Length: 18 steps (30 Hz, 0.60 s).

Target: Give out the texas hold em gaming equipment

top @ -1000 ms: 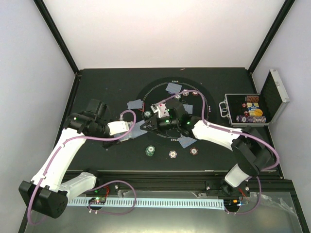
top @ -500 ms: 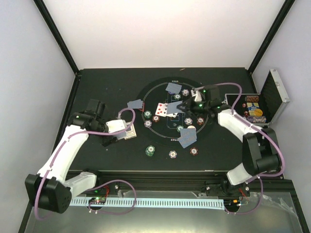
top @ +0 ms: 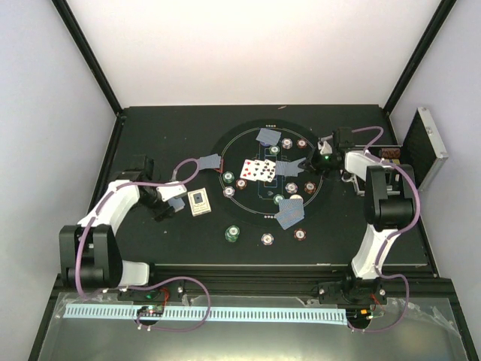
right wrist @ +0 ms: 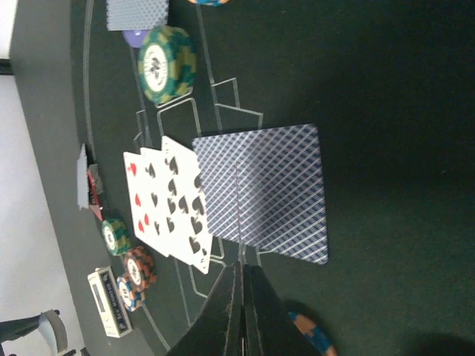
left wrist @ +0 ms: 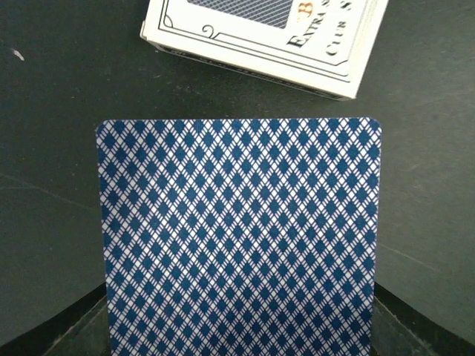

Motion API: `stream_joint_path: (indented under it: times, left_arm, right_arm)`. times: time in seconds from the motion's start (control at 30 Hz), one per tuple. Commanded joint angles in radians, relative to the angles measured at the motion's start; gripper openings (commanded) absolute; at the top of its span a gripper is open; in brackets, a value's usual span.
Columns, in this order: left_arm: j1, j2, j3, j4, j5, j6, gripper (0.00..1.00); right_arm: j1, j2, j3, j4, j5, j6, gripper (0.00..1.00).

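Next, my left gripper lowers the blue-backed playing card (left wrist: 241, 237) onto the table beside the white card box (left wrist: 260, 44), because that patch of table is clear.
My left gripper (top: 171, 204) is at the left of the table, shut on a blue-backed playing card (left wrist: 241, 237) that hides its fingers. Just beyond it lies the white card box (left wrist: 260, 44). On the mat's right side, my right gripper (right wrist: 241, 271) is shut, and a thin card edge sticks out from its tips. It hangs over face-down cards (right wrist: 282, 193) beside three fanned face-up cards (right wrist: 167, 200). A green chip stack (right wrist: 167, 63) stands farther off. Green (top: 232, 234), white (top: 267, 239) and red (top: 300, 235) chips sit near the mat's front.
The round black mat (top: 225, 150) also carries face-down cards (top: 268, 137), more chips and a purple button (right wrist: 133, 37). The open silver case (top: 421, 147) stands at the far right, behind the right arm. An orange-blue chip (right wrist: 312, 341) lies close under the right fingers.
The right gripper left the left gripper's cards and crossed the mat to its right side. The left arm drew back left, away from the card box.
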Motion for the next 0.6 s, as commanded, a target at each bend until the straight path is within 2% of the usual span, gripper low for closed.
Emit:
stream_joint_path:
  times: [0.0,0.37,0.47,0.57]
  left_arm:
    - [0.005,0.059,-0.013,0.119,-0.035,0.015,0.02]
    - [0.006,0.205,-0.046,0.225,-0.084,0.029,0.03]
    - [0.005,0.225,-0.041,0.217,-0.070,0.027,0.08]
    - [0.005,0.224,-0.045,0.210,-0.054,0.036,0.22]
  right_arm:
    - [-0.015,0.049,0.057,-0.042,0.019,-0.046,0.01]
    - [-0.024,0.115,0.111,-0.056,0.010,-0.062,0.01]
    - [-0.024,0.107,0.106,-0.065,0.022,-0.072,0.02]
    - [-0.024,0.100,0.106,-0.078,0.030,-0.082,0.05]
